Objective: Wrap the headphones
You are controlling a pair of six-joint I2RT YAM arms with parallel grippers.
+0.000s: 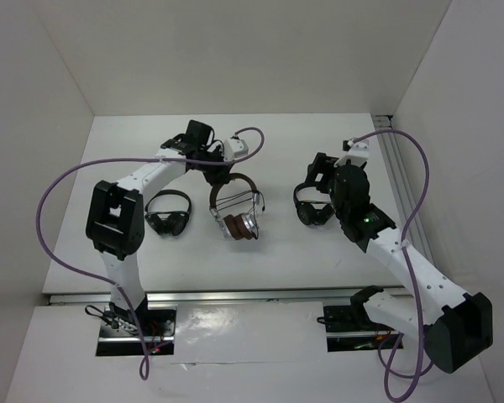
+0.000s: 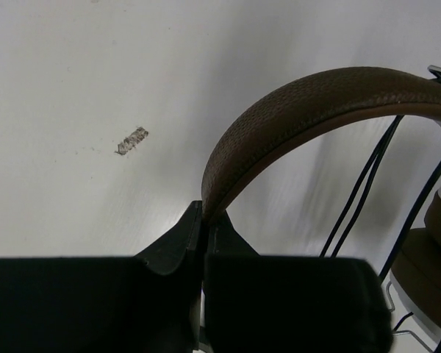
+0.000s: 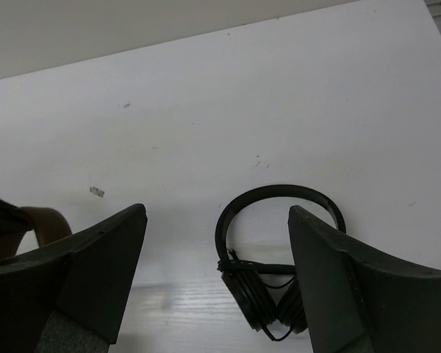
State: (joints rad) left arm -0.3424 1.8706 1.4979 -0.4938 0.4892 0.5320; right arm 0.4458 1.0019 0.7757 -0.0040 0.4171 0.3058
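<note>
The bare spot on the tabletop between the black pairs is below my left gripper. My left gripper should lower the raised brown headband next and let go of it there.
The headphones (image 1: 238, 220) with the brown headband and silver earcups are held up by my left gripper over the table's middle, their thin black cable (image 2: 364, 187) strung across the band's arc. My left gripper (image 1: 212, 174) is shut on the far end of the brown headband (image 2: 309, 107), which is pinched between the fingertips in the left wrist view (image 2: 204, 215). A brown-padded earcup (image 2: 435, 254) shows at the right edge. My right gripper (image 1: 317, 186) is open and empty, hovering over a black pair; its jaws stand wide apart in the right wrist view (image 3: 217, 213). The brown headband (image 3: 50, 220) peeks in at the left there.
A small all-black pair of headphones (image 1: 168, 214) lies left of the brown ones. Another black pair (image 1: 312, 210), cable wound round it, lies under my right gripper and shows between its fingers (image 3: 248, 290). White walls enclose the table on the left, back and right.
</note>
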